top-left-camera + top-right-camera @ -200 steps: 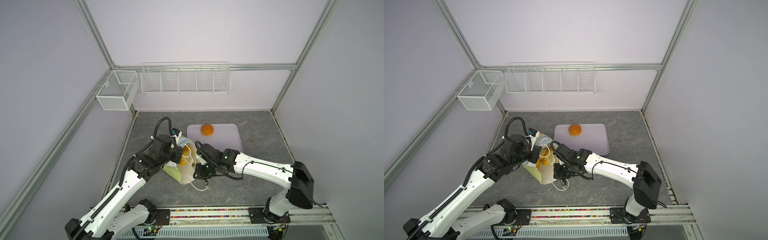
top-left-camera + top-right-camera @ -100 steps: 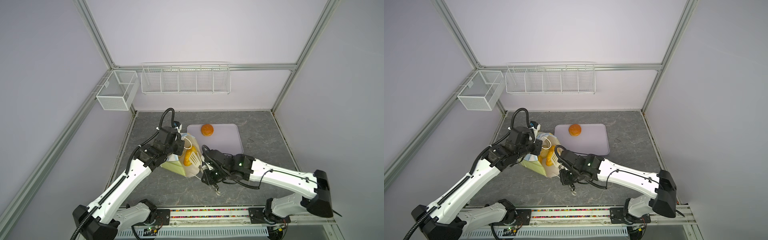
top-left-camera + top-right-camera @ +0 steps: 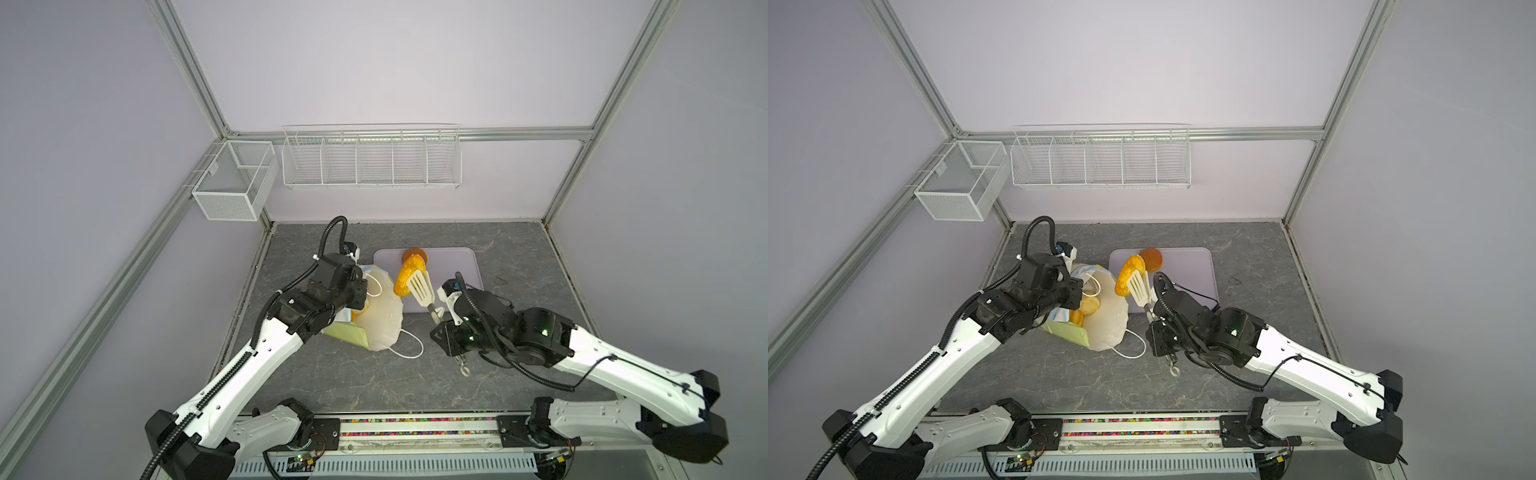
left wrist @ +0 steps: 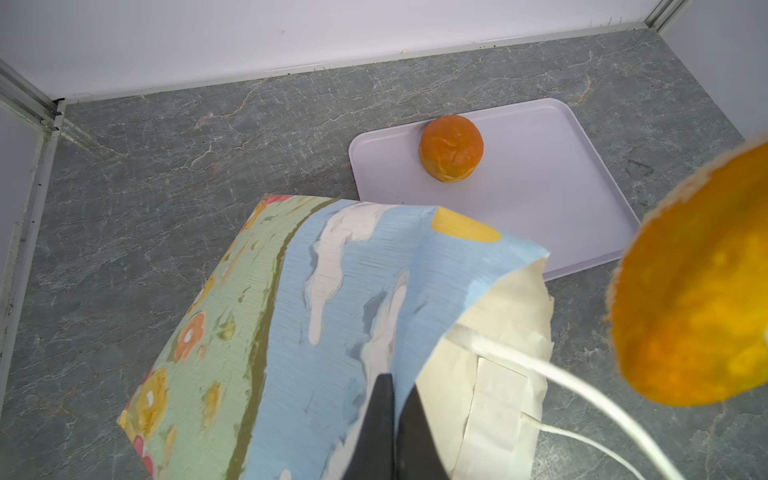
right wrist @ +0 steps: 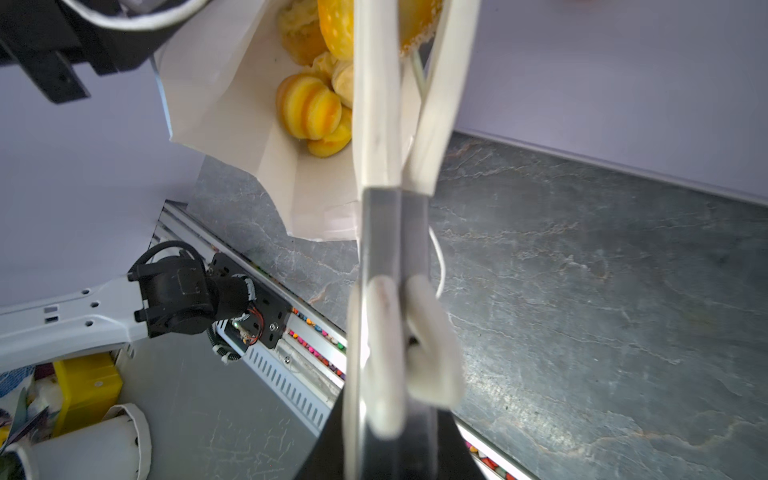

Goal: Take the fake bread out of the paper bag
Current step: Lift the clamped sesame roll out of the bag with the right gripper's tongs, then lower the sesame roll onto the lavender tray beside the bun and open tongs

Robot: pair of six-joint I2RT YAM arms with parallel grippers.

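The tray's end away from the bag is bare, outward and below, so my right gripper should carry the roll outward, lower it and release the tongs [image 3: 422, 286].
The paper bag [image 3: 384, 316] leans on the table with its white lining showing, and my left gripper [image 4: 392, 386] is shut on its blue printed rim [image 4: 324, 291]. Several striped rolls [image 5: 309, 108] lie inside the bag. My right gripper [image 5: 390, 424] is shut on the handle of cream tongs [image 3: 422, 286]. The tongs clamp an oval seeded roll of fake bread [image 3: 407, 274] [image 3: 1128, 274], held in the air between the bag's mouth and the tray. A round brown bun [image 4: 451, 147] sits on the lilac tray [image 4: 540, 187].
One white cord handle [image 3: 409, 349] trails from the bag onto the grey table. A wire rack [image 3: 372, 160] hangs on the back wall and a mesh basket [image 3: 232, 183] on the left wall. The arms' rail [image 3: 415, 428] runs along the front edge.
My right arm has drawn back to the right and lifted the tongs, with the seeded roll in them, out of the bag toward the tray. The left arm raised the bag's rim and holds it.
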